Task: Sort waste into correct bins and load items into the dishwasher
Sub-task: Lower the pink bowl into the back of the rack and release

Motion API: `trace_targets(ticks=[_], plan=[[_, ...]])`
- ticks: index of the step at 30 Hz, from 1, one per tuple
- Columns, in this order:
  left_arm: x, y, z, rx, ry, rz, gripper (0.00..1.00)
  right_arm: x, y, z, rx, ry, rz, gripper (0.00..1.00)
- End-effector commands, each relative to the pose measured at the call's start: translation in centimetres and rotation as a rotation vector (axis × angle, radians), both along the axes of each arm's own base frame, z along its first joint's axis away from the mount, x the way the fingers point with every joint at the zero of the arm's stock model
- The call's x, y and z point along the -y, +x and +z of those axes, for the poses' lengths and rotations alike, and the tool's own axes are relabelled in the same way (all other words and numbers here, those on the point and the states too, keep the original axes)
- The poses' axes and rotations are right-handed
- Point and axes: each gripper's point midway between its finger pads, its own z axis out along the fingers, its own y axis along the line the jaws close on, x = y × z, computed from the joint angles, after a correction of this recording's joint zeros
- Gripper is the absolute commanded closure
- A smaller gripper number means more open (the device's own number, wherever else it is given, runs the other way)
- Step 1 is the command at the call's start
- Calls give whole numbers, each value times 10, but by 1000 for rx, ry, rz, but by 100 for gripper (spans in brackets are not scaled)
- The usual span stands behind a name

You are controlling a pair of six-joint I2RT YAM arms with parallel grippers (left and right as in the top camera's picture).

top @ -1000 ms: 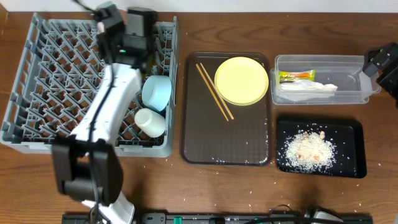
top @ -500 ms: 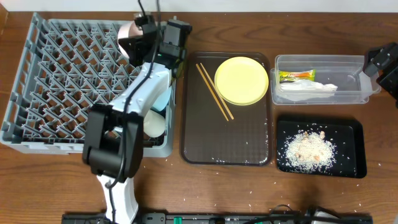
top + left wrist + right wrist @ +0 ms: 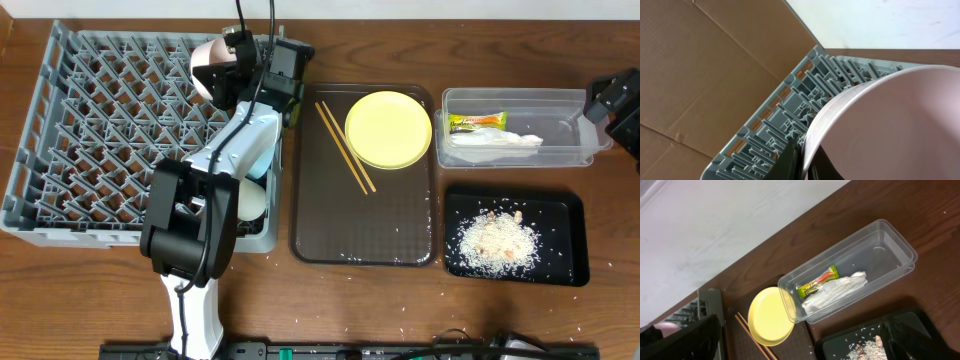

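Note:
The pink bowl still hangs above the back pegs of the grey dish rack (image 3: 100, 130), so my left gripper will lower it toward them before releasing the bowl's rim.
My left gripper (image 3: 236, 62) is shut on the rim of the white bowl (image 3: 208, 64), which looks pale pink, and holds it on edge over the back right corner of the grey dish rack (image 3: 100, 130). In the left wrist view the bowl (image 3: 890, 125) fills the right side, with my fingers (image 3: 802, 160) pinching its rim. The light-blue bowl (image 3: 263, 160) and the small white cup (image 3: 252, 200) sit in the rack, partly under my arm. The yellow plate (image 3: 388, 128) and the chopsticks (image 3: 345, 147) lie on the brown tray (image 3: 365, 235). My right gripper (image 3: 615, 100) is open and empty at the far right.
The clear tub (image 3: 560, 140) holds the green-yellow wrapper (image 3: 475, 123) and the white paper (image 3: 497, 146). The black tray (image 3: 565, 215) holds the rice scraps (image 3: 497, 240). A few loose grains lie on the brown tray and on the table's front.
My left arm has swung right along the back of the rack to its back right corner. The white bowl has come into view in its grip. The right arm has not moved.

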Motion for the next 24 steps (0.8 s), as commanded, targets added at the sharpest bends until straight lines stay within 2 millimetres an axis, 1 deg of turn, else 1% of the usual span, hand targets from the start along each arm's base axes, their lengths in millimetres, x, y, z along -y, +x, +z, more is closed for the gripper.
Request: trace_targets(ticks=[1,6,19,24], plan=[[6,0,1,11,20,6,93,2,-1,0,-2,2,-7,1],[9,1,-7,-7,26,1,93,2,-1,0,-2,2,-7,1],[12,3,-6,9,20,-4,93,2,-1,0,-1,2,-7,1],[12,8,-6,29,2,-14,93,2,-1,0,-1,2,-7,1]])
